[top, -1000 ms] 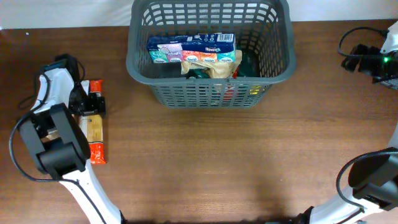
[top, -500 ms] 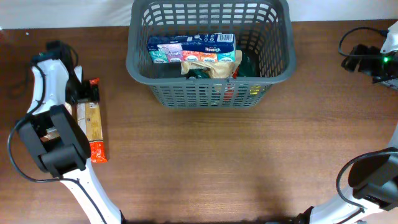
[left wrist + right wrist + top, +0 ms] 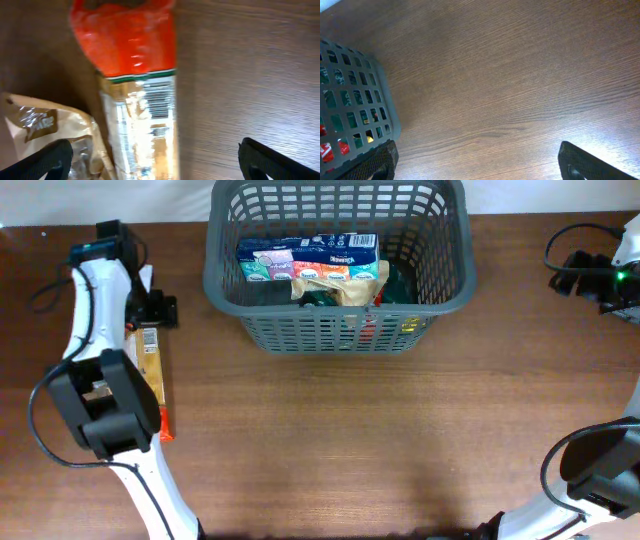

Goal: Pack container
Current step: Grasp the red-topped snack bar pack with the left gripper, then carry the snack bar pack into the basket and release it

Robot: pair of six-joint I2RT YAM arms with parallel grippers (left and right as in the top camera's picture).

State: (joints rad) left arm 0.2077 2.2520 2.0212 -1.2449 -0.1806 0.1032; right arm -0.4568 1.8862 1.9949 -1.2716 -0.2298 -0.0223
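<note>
The orange far end [image 3: 129, 42] of the long snack pack lies below the open left gripper's parted fingers, so the left gripper will lower onto that end and close.
The dark grey slotted container [image 3: 222, 280] stands at the back middle, holding tissue packs [image 3: 308, 258] and other snack packs. A long snack pack with orange ends [image 3: 152, 378] lies on the table at the left. In the left wrist view it [image 3: 137, 105] runs up the frame, with a tan clear-wrapped pack [image 3: 42, 127] beside it. My left gripper [image 3: 152, 312] is open and empty above the long pack's far end [image 3: 157, 165]. My right gripper [image 3: 585, 277] is open and empty at the far right, and its wrist view shows the container's corner [image 3: 350, 105].
Black cables [image 3: 560, 245] lie at the back right. Bare wooden table [image 3: 380, 440] spreads in front of the container.
My left gripper has moved toward the back and a little right along the long snack pack, staying open. The pack, the container and the right arm have not moved.
</note>
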